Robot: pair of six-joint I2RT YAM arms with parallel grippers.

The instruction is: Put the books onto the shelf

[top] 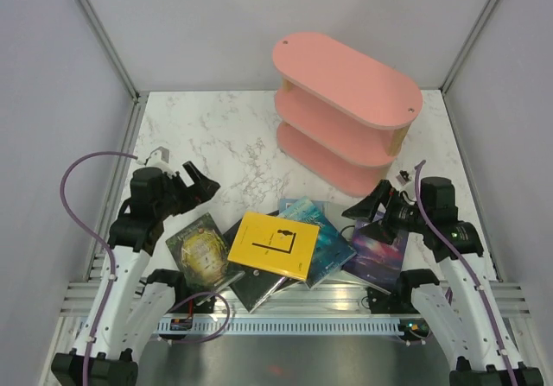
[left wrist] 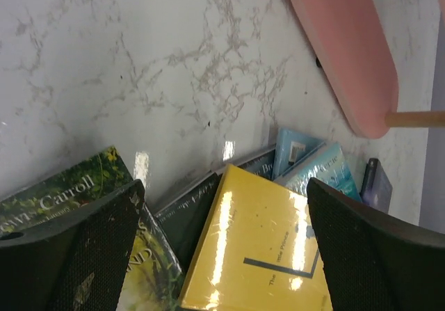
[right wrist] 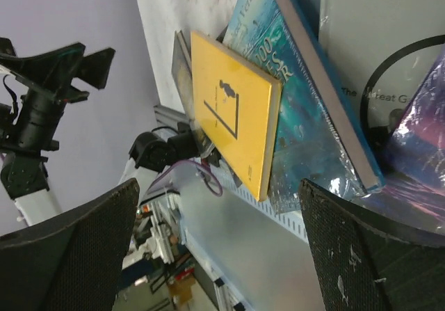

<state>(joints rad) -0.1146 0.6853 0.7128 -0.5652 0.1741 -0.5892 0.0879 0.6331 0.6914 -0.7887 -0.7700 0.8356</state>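
Observation:
My right gripper moves to the left in the top view and down onto the yellow book's edge over the teal book next, since the yellow book lies on top.
The books lie in a fanned, overlapping pile at the table's near edge. The yellow book [top: 273, 244] is on top, the green-gold one [top: 200, 249] at the left, a dark grey one [top: 251, 284] beneath, then teal [top: 324, 235] and purple galaxy [top: 378, 249] at the right. The pink three-tier shelf [top: 346, 114] stands at the back right with bare boards. My left gripper [top: 200, 184] hovers open above the table, left of the pile. My right gripper [top: 367, 206] hangs open just above the purple book. In the right wrist view a pale grey-white book [right wrist: 375, 40] lies under the teal one [right wrist: 299, 102].
White marble table [top: 216, 136] enclosed by grey walls with metal corner posts. An aluminium rail [top: 294, 321] runs along the near edge, right in front of the pile. A purple cable [top: 86, 166] loops from the left arm.

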